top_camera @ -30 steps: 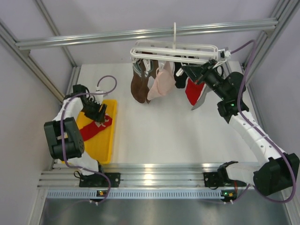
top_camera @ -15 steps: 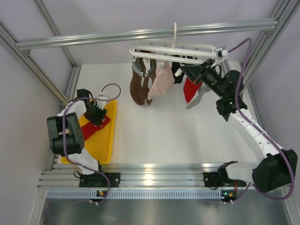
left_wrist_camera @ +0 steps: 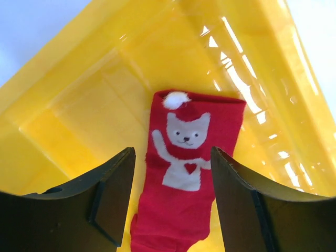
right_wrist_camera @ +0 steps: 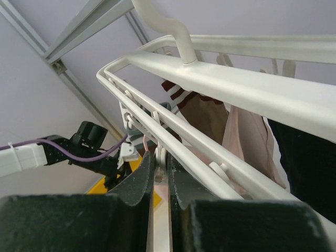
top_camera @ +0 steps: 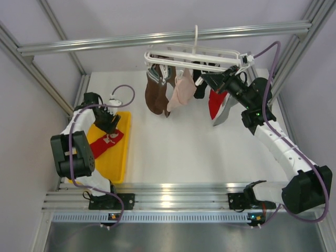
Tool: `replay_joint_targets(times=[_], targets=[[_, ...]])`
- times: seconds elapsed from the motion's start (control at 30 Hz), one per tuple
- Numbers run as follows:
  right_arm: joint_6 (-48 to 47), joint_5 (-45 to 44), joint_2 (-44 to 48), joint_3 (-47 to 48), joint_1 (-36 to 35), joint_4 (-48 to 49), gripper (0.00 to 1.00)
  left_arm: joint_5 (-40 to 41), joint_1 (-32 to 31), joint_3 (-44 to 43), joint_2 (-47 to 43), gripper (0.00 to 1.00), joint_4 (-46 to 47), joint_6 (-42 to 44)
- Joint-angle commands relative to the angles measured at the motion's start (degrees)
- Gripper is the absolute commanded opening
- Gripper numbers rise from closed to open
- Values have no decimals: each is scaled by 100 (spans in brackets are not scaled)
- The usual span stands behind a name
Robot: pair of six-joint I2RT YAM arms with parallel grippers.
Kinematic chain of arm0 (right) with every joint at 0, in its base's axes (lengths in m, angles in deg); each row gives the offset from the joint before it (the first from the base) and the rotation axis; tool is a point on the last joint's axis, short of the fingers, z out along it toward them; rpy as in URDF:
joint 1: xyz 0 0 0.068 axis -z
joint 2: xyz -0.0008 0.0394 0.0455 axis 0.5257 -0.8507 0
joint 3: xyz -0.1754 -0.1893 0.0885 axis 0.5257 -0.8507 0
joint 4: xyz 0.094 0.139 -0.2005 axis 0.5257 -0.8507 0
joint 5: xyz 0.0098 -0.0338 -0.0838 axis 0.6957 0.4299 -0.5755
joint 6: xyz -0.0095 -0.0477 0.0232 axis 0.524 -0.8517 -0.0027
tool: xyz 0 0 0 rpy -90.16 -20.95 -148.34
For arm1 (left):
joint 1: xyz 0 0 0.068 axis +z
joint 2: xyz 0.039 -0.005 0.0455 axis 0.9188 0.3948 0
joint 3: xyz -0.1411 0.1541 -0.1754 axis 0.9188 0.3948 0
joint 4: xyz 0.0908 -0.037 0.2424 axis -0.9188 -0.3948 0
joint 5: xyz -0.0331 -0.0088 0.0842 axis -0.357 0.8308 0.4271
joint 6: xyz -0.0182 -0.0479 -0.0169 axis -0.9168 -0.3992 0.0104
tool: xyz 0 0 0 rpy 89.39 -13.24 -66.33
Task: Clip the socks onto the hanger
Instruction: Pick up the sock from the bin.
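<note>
I will lower my left gripper onto the white cat (top_camera: 111,138) (left_wrist_camera: 185,149) next and pinch the cloth, because the red sock lies flat and its cat figure is between my open fingers.
A red sock (top_camera: 107,143) with a white cat figure (left_wrist_camera: 189,173) lies flat in the yellow tray (top_camera: 118,163). My left gripper (top_camera: 108,125) hovers just above it, open, its fingers straddling the sock (left_wrist_camera: 172,157) with nothing held. The white hanger (top_camera: 194,54) hangs from the top rail. My right gripper (top_camera: 218,81) is up at its right end, shut on a white clip peg (right_wrist_camera: 161,164). Another red sock (top_camera: 215,103) and a grey one (top_camera: 226,111) hang below that end.
Brown (top_camera: 155,97), pale-pink (top_camera: 180,93) and black (top_camera: 200,86) socks hang from the hanger's left and middle pegs. The yellow tray (left_wrist_camera: 79,105) sits at the table's left edge. Aluminium frame posts stand on both sides, and a rail (top_camera: 157,38) crosses overhead.
My left gripper shifted slightly over the tray and stays open above the red sock. The hanger and its socks swung a little. The right gripper kept its grip on the peg.
</note>
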Motion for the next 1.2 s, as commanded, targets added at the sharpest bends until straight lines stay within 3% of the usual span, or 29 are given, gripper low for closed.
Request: replay_joint_targets(times=[0.0, 0.33, 0.47, 0.5, 0.7, 0.73, 0.8, 1.0, 1.17], targets=[[-60, 296, 3, 174, 31, -296, 0, -183, -158, 115, 58, 64, 108, -132], [-104, 270, 56, 174, 102, -401, 0, 406, -158, 828, 683, 65, 1040, -27], [-130, 252, 82, 148, 102, -402, 0, 301, -167, 898, 579, 53, 1032, -53], [-139, 244, 82, 148, 102, -402, 0, 248, -167, 881, 526, 46, 988, -88], [-183, 235, 82, 174, 102, -402, 0, -218, -158, 460, -151, 16, 242, -421], [-183, 226, 73, 174, 102, -393, 0, -261, -167, 398, -282, 7, 153, -483], [-131, 235, 56, 174, 102, -332, 0, -586, -132, 205, -774, 1, 12, -632], [167, 278, -23, 121, 102, -16, 0, -2208, -123, -174, -2215, 0, 28, -1246], [511, 331, -128, 60, 102, 459, 0, -2811, -508, 98, -2998, 0, 1519, -2477]])
